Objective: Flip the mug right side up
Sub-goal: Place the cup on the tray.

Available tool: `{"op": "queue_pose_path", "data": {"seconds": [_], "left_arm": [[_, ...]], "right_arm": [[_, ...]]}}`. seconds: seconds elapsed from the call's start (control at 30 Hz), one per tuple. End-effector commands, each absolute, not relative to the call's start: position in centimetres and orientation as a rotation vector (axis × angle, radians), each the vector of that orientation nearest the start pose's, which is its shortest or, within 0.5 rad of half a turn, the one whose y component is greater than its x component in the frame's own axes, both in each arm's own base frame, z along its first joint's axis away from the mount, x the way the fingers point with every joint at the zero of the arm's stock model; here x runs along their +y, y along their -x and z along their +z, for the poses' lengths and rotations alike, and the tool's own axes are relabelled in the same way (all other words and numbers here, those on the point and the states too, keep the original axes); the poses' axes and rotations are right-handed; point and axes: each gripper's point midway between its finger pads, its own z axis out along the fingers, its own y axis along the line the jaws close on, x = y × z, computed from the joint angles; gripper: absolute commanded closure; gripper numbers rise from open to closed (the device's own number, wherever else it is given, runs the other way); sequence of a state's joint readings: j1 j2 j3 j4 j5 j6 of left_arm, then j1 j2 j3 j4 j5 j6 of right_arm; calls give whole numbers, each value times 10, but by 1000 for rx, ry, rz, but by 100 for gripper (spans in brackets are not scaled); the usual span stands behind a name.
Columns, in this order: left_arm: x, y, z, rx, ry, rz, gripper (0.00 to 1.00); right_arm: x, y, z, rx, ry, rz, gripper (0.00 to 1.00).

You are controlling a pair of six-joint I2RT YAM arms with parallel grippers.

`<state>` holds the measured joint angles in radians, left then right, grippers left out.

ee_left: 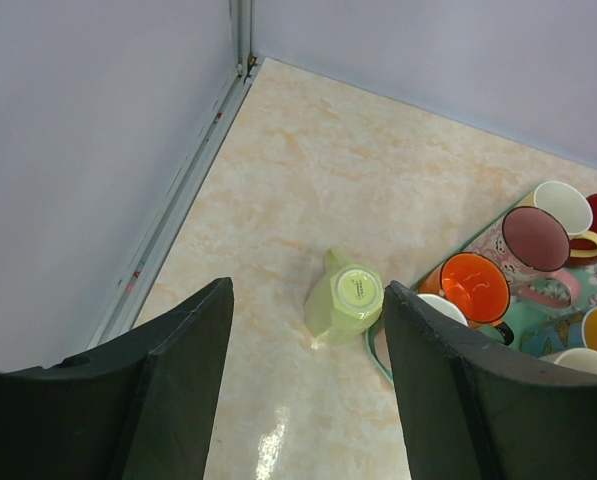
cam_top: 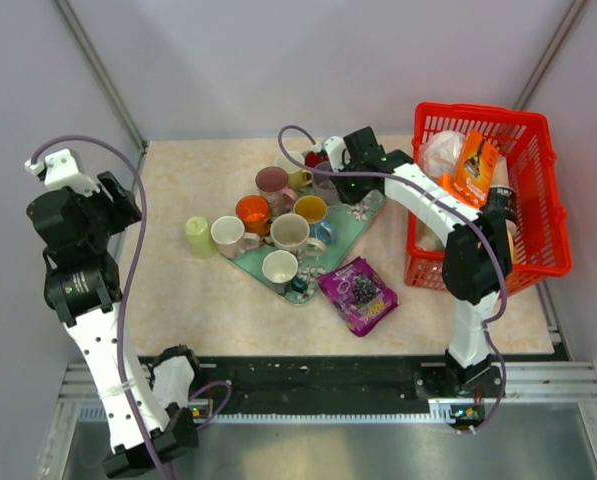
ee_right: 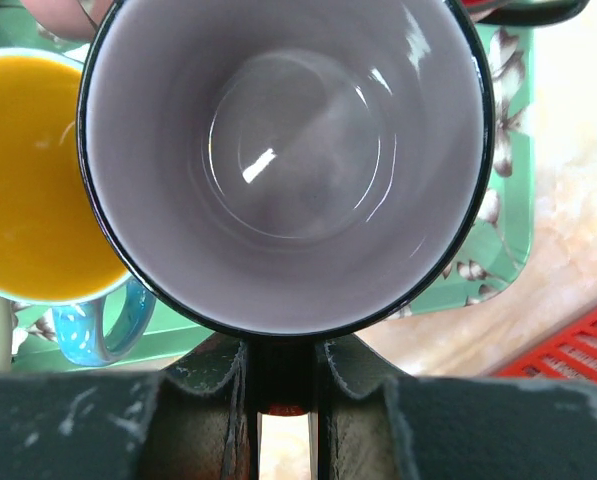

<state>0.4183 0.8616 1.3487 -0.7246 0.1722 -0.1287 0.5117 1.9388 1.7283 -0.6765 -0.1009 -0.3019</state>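
Note:
Next I should lower my right gripper toward the tray's open patch beside the yellow mug and release the black mug's handle, since the black mug already has its opening up.
A pale green mug stands upside down on the table, just left of the green tray; in the left wrist view its base faces up. My left gripper is open and empty, high above the table and short of that mug; it also shows in the top view. My right gripper is shut on the handle of a black mug with a pale inside. That mug is mouth up over the tray's far right part.
The tray holds several upright mugs, among them an orange one and a blue one with a yellow inside. A purple snack packet lies by the tray's near corner. A red basket with packets stands at the right.

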Motion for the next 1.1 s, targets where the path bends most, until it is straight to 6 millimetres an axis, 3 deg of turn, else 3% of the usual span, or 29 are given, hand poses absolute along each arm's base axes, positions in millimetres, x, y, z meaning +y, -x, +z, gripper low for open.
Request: {"op": "queue_pose_path", "data": {"seconds": [0.0,0.4,0.63,0.8,0.9,1.07], "left_arm": [[77,-259,392,1718,359,46,34],[78,-258,389,1720,368,46,34],[76,-259,387,1726,367,31,34],[77,-260,380,1741,375,26,34],[77,-262,371,1763,375,16,34],[75,-273,348,1806,352,-22,30]], "right_arm": [[252,-442,158,2204,942,225,100],[258,-444,107,2326,913,253,100],[256,-440,89,2358,937,252,100],[255,-436,84,2371,946,258,78],[256,-433,84,2372,952,268,75],[253,-435,103,2345,931,248,51]]}}
